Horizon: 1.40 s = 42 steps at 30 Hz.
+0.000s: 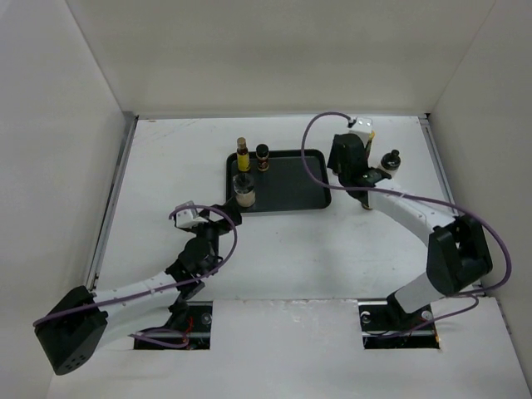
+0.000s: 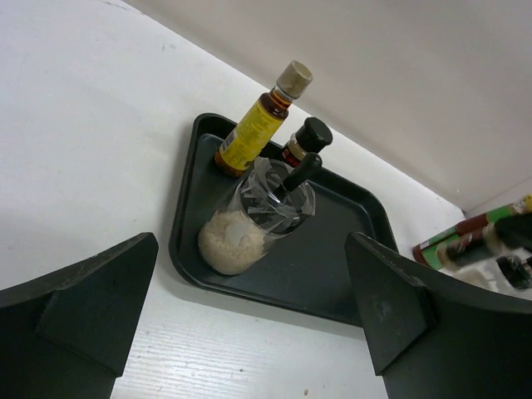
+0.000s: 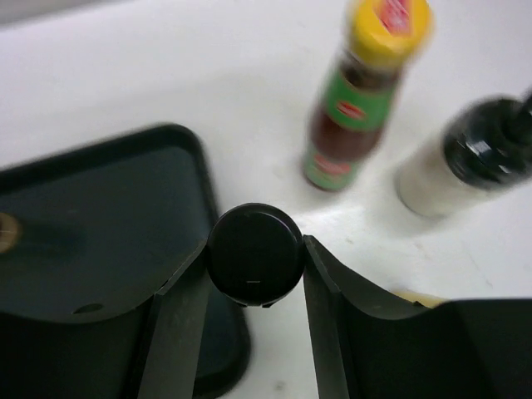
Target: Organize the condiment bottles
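The bottom of the tray is empty beside the short dark jar [image 1: 263,156], so I will move my right gripper to the left in the top view, lower it there and let go of the bottle.
On the black tray [image 1: 291,187] stand a slim yellow-labelled bottle [image 1: 243,155], a short dark jar [image 1: 263,156] and a cream-bodied bottle [image 1: 243,192]. The left wrist view shows the same three: yellow-labelled bottle [image 2: 253,133], dark jar [image 2: 305,141] and cream bottle [image 2: 248,229]. My left gripper [image 2: 249,332] is open just in front of the tray [image 2: 332,278] with nothing between its fingers. Just right of the tray [image 3: 91,216], my right gripper [image 3: 254,248] has both fingers pressed on the round black cap of a bottle [image 3: 254,254]; the bottle's body is hidden.
A red-green bottle with a yellow cap [image 3: 362,100] and a cream bottle with a black cap [image 3: 470,162] stand on the table beyond the right gripper. The cream one also shows from above [image 1: 391,160]. White walls enclose the table on three sides.
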Available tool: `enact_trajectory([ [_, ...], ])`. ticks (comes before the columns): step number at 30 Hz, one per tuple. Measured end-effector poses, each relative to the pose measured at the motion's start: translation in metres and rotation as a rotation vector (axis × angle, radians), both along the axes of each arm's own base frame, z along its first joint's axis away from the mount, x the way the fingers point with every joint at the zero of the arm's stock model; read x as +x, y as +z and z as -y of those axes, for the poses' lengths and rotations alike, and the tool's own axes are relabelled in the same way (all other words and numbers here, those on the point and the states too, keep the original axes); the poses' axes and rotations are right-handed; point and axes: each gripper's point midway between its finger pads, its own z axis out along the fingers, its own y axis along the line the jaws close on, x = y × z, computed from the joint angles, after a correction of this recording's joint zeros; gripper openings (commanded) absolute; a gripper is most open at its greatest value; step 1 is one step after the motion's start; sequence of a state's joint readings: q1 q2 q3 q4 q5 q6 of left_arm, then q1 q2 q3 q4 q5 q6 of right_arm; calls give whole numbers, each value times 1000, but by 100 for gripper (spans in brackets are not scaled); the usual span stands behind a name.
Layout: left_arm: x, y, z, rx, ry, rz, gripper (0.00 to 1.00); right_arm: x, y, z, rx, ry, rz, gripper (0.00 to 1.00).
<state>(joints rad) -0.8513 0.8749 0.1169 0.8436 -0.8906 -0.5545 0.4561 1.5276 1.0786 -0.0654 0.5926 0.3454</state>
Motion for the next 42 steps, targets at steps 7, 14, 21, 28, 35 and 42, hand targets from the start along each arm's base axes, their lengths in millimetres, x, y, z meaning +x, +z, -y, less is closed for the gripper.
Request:
enact_trajectory([
  [7, 1, -3, 1, -2, 2, -5, 100, 52, 43, -100, 99, 171, 127, 39],
  [14, 1, -3, -1, -11, 15, -3, 100, 82, -25, -165, 90, 278, 27, 40],
  [21, 2, -10, 0, 3, 15, -20, 100, 91, -56, -176, 79, 296, -25, 45],
  [28, 3, -13, 1, 6, 15, -26, 100, 87, -56, -184, 95, 303, -26, 65],
  [35, 4, -14, -1, 8, 20, -28, 100, 77, -44, -179, 107, 309, -22, 72],
  [42, 5, -18, -1, 20, 22, -39, 100, 45, 55, -128, 176, 279, 124, 76],
])
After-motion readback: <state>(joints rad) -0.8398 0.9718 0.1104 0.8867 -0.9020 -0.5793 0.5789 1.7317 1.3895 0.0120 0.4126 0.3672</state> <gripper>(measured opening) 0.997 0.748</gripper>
